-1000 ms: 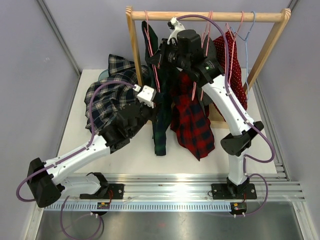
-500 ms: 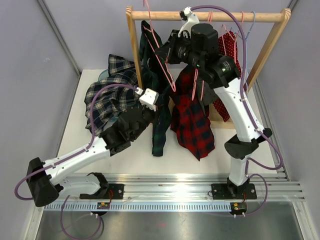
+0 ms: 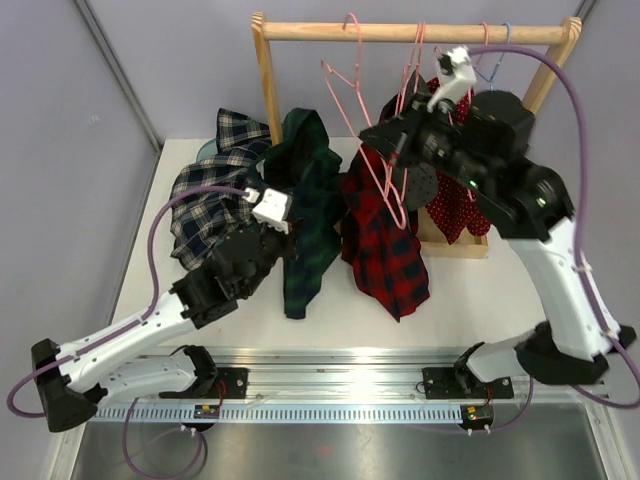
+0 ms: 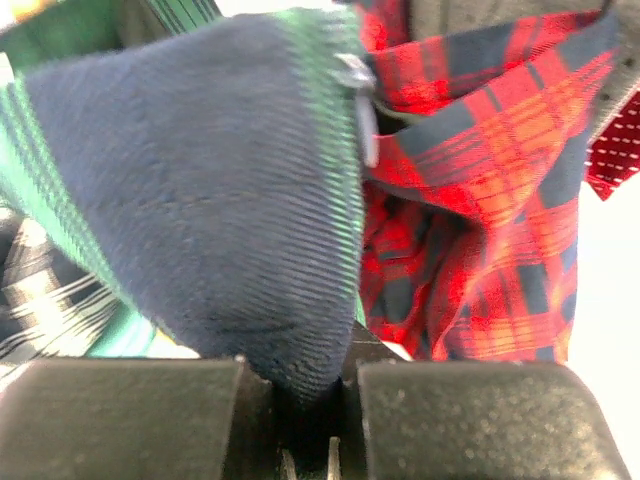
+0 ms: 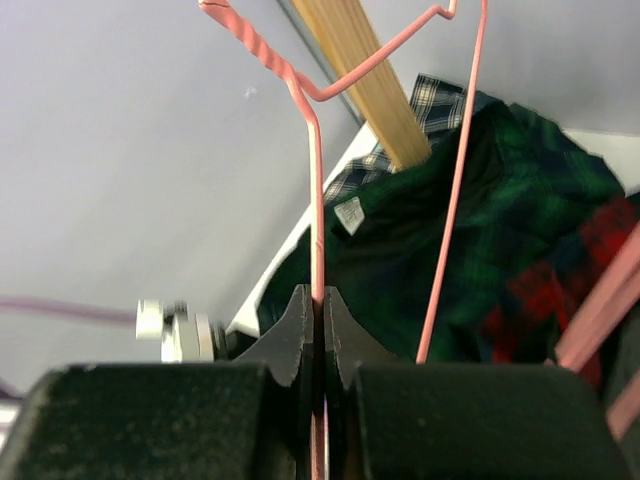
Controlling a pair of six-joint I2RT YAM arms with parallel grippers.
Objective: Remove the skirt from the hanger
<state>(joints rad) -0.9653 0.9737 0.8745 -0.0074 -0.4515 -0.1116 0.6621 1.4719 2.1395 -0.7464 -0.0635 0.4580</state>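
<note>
The skirt's hanger is bare, so the skirt swings up, outward and left in the top view over the plaid heap next, and my left gripper releases it.
The dark green and navy plaid skirt (image 3: 303,195) is off the hanger and droops from my left gripper (image 3: 287,243) down to the table. In the left wrist view, a fold of this skirt (image 4: 200,200) is clamped at my left gripper (image 4: 305,400). The bare pink wire hanger (image 3: 362,120) is tilted in front of the rail, with its hook up near the rail. My right gripper (image 3: 383,140) is shut on it. In the right wrist view, the hanger wire (image 5: 316,170) runs through my right gripper (image 5: 318,305), with the skirt (image 5: 500,210) below.
A wooden rack (image 3: 400,32) stands at the back with more pink hangers and a blue hanger (image 3: 498,62). A red plaid skirt (image 3: 385,245) and a red dotted garment (image 3: 458,195) hang from it. A black and white plaid heap (image 3: 212,195) lies at the left.
My right arm swung right and toward the front with the pink hanger, which came out of the green skirt. The skirt came away with my left gripper, which moved toward the front and left.
</note>
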